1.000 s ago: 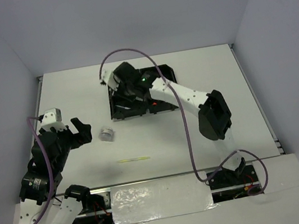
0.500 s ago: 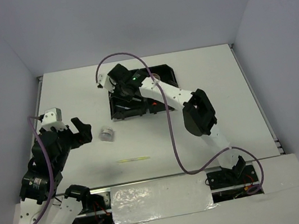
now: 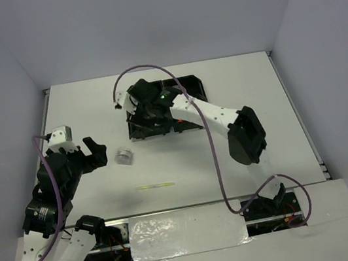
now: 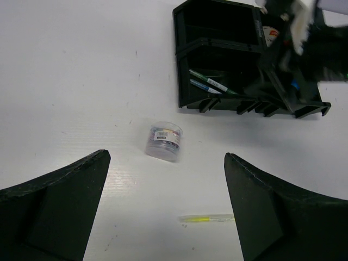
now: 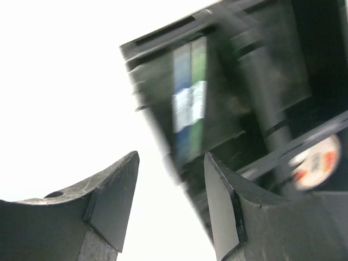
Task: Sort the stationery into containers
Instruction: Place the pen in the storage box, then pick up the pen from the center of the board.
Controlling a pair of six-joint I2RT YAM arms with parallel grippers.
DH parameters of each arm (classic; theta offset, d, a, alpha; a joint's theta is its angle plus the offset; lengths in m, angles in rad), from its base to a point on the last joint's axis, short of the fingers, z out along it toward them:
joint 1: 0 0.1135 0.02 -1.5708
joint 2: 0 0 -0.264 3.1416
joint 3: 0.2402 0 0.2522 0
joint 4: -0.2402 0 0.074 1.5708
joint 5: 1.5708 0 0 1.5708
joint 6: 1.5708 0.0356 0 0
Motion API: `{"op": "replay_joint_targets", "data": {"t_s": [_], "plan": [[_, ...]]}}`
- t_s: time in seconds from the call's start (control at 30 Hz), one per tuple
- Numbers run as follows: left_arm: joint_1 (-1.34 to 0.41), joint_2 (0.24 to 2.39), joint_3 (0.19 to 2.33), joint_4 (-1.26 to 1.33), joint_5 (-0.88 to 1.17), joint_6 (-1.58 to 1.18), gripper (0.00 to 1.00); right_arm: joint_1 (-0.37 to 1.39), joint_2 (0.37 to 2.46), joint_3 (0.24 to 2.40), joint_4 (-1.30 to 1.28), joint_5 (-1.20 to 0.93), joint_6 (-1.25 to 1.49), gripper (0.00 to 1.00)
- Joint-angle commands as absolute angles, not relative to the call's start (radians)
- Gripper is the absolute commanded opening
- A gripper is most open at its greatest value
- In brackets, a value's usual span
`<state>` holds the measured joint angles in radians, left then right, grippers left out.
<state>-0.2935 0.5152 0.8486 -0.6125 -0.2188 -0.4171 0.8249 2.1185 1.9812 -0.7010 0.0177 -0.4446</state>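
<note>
The yellow-green stick is still outside the tray [image 3: 197,84], back from and below my right gripper, so next the gripper needs to bring its fingers back and down onto the stick's middle [image 3: 155,186].
The black four-compartment tray [image 3: 197,84] sits at the far middle of the table. My right gripper [image 3: 138,115] hovers over the tray's left near corner, open and empty. In the right wrist view its jaws [image 5: 171,201] straddle the tray's outer wall [image 5: 163,157], with blue and green pens [image 5: 189,103] blurred inside and a tape roll [image 5: 314,162] in another compartment. A clear round tub [image 3: 124,155] and a yellow-green stick [image 3: 155,186] lie on the table. My left gripper [image 3: 95,153] is open and empty, left of the tub. In the left wrist view the tub [image 4: 163,142] and stick [image 4: 209,218] lie between the open fingers [image 4: 65,190].
The left wrist view shows the tray [image 4: 182,65] with pens [image 4: 209,84] in its near left compartment and the right arm [image 4: 296,38] over it. The right arm's cable [image 3: 212,144] loops over the table. White walls close the table on three sides.
My right gripper has shifted over the tray's left side and its elbow swung left, then back right. The left arm, tub and stick have not moved.
</note>
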Motion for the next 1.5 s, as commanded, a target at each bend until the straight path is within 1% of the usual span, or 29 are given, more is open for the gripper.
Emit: {"op": "replay_joint_targets", "data": {"t_s": [0.0, 0.03, 0.07, 0.13, 0.17, 0.27, 0.33, 0.5, 0.67, 0.8, 0.9, 0.97, 1.03, 1.1, 1.17, 1.2, 1.27, 1.3, 1.4, 1.47], "plan": [[-0.298, 0.506, 0.851, -0.575, -0.216, -0.399, 0.99, 0.954, 1.875, 1.797, -0.651, -0.081, -0.385, 0.59], [-0.298, 0.505, 0.853, -0.578, -0.221, -0.399, 0.99, 0.981, 1.844, 1.734, -0.632, -0.075, -0.373, 0.59], [-0.298, 0.502, 0.857, -0.583, -0.241, -0.402, 0.99, 1.036, 1.798, 1.626, -0.611, -0.071, -0.356, 0.59], [-0.296, 0.489, 0.864, -0.601, -0.281, -0.419, 0.99, 1.089, 1.77, 1.492, -0.56, -0.058, -0.308, 0.59], [-0.296, 0.485, 0.865, -0.606, -0.323, -0.425, 0.99, 1.138, 1.769, 1.455, -0.523, -0.052, -0.279, 0.59], [-0.295, 0.468, 0.874, -0.632, -0.386, -0.451, 0.99, 1.195, 1.801, 1.375, -0.474, -0.011, -0.239, 0.59], [-0.293, 0.462, 0.876, -0.638, -0.419, -0.46, 0.99, 1.229, 1.834, 1.365, -0.479, -0.002, -0.213, 0.58], [-0.293, 0.457, 0.868, -0.629, -0.394, -0.453, 0.99, 1.252, 1.911, 1.341, -0.456, 0.041, -0.198, 0.57], [-0.293, 0.479, 0.868, -0.623, -0.371, -0.443, 0.99, 1.252, 1.919, 1.336, -0.431, 0.061, -0.207, 0.57], [-0.293, 0.482, 0.867, -0.618, -0.359, -0.439, 0.99, 1.238, 1.931, 1.335, -0.414, 0.023, -0.212, 0.57], [-0.293, 0.482, 0.867, -0.617, -0.354, -0.439, 0.99, 1.215, 1.966, 1.341, -0.419, -0.036, -0.209, 0.53], [-0.293, 0.483, 0.865, -0.615, -0.351, -0.437, 0.99, 1.204, 1.997, 1.344, -0.419, -0.038, -0.203, 0.5], [-0.293, 0.486, 0.864, -0.614, -0.348, -0.436, 0.99, 1.201, 2.011, 1.342, -0.416, -0.026, -0.202, 0.45], [-0.293, 0.488, 0.864, -0.614, -0.344, -0.434, 0.99, 1.195, 2.028, 1.345, -0.416, -0.035, -0.202, 0.44], [-0.293, 0.491, 0.864, -0.614, -0.339, -0.434, 0.99, 1.19, 2.036, 1.348, -0.416, -0.079, -0.204, 0.35], [-0.293, 0.491, 0.864, -0.614, -0.339, -0.433, 0.99, 1.19, 2.036, 1.351, -0.417, -0.095, -0.206, 0.25], [-0.293, 0.489, 0.864, -0.612, -0.337, -0.431, 0.99, 1.19, 2.028, 1.356, -0.429, -0.152, -0.21, 0.12], [-0.293, 0.488, 0.862, -0.611, -0.334, -0.431, 0.99, 1.189, 2.02, 1.355, -0.43, -0.162, -0.21, 0.0], [-0.293, 0.488, 0.864, -0.609, -0.331, -0.43, 0.99, 1.189, 1.95, 1.336, -0.417, -0.181, -0.212, 0.0], [-0.291, 0.489, 0.862, -0.609, -0.33, -0.43, 0.99, 1.184, 1.901, 1.327, -0.397, -0.146, -0.229, 0.0]]}}
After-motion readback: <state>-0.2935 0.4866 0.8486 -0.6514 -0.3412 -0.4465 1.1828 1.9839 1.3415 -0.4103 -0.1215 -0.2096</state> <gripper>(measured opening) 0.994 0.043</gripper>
